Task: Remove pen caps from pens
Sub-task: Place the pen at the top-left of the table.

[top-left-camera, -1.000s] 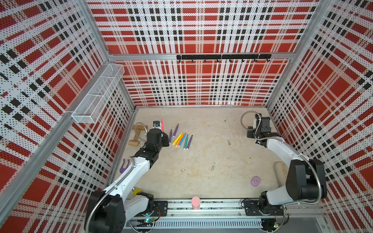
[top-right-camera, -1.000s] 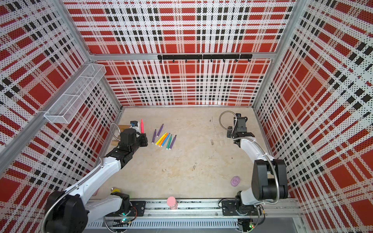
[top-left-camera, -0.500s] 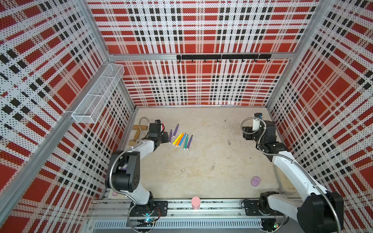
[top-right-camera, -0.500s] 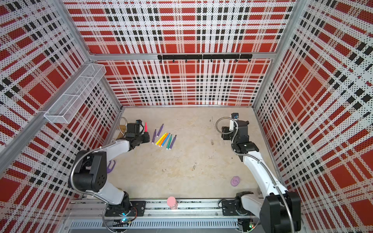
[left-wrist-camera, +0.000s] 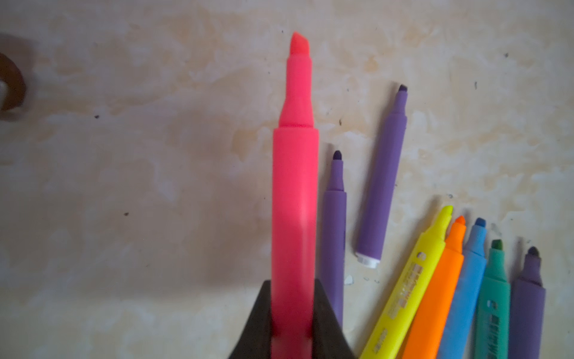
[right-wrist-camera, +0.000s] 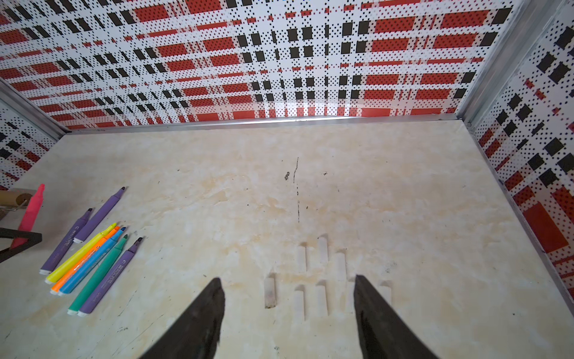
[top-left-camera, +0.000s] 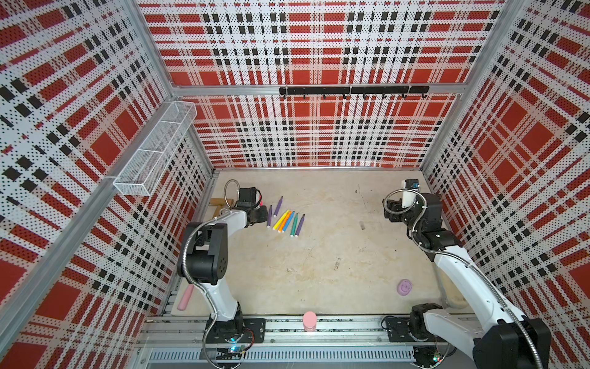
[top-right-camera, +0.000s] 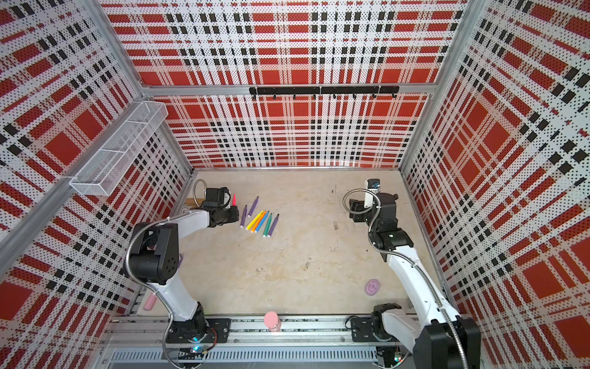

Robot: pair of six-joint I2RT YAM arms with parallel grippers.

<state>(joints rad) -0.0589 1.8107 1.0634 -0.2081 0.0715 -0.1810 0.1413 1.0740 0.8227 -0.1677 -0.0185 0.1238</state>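
Note:
My left gripper goes straight down next and releases the pink-red pen (left-wrist-camera: 293, 202) beside the nearest purple pen, as the bare tabletop there is directly below my fingers.
My left gripper (left-wrist-camera: 293, 286) is shut on a pink-red pen (left-wrist-camera: 293, 202) whose chisel tip is bare; in both top views it hovers at the far left (top-left-camera: 260, 212) (top-right-camera: 231, 214). Beside it several uncapped pens lie in a row (top-left-camera: 285, 219) (right-wrist-camera: 93, 258): three purple (left-wrist-camera: 382, 174), yellow (left-wrist-camera: 413, 279), orange, blue and teal. My right gripper (right-wrist-camera: 287, 283) (top-left-camera: 388, 211) is open and empty above several pale, see-through pen caps (right-wrist-camera: 323, 253) lying on the table at the right.
A lilac smiley disc (top-left-camera: 404, 287) lies at the near right. A pink cylinder (top-left-camera: 309, 321) stands on the front rail. A wooden piece (top-left-camera: 218, 204) sits behind the left gripper, a pink handle (top-left-camera: 186, 297) lies at the near left. A wire basket (top-left-camera: 156, 153) hangs on the left wall.
The right jaws have spread wider. Both arms have changed pose, right elbow now raised, left elbow lowered. The left gripper keeps the pink-red pen near the row.

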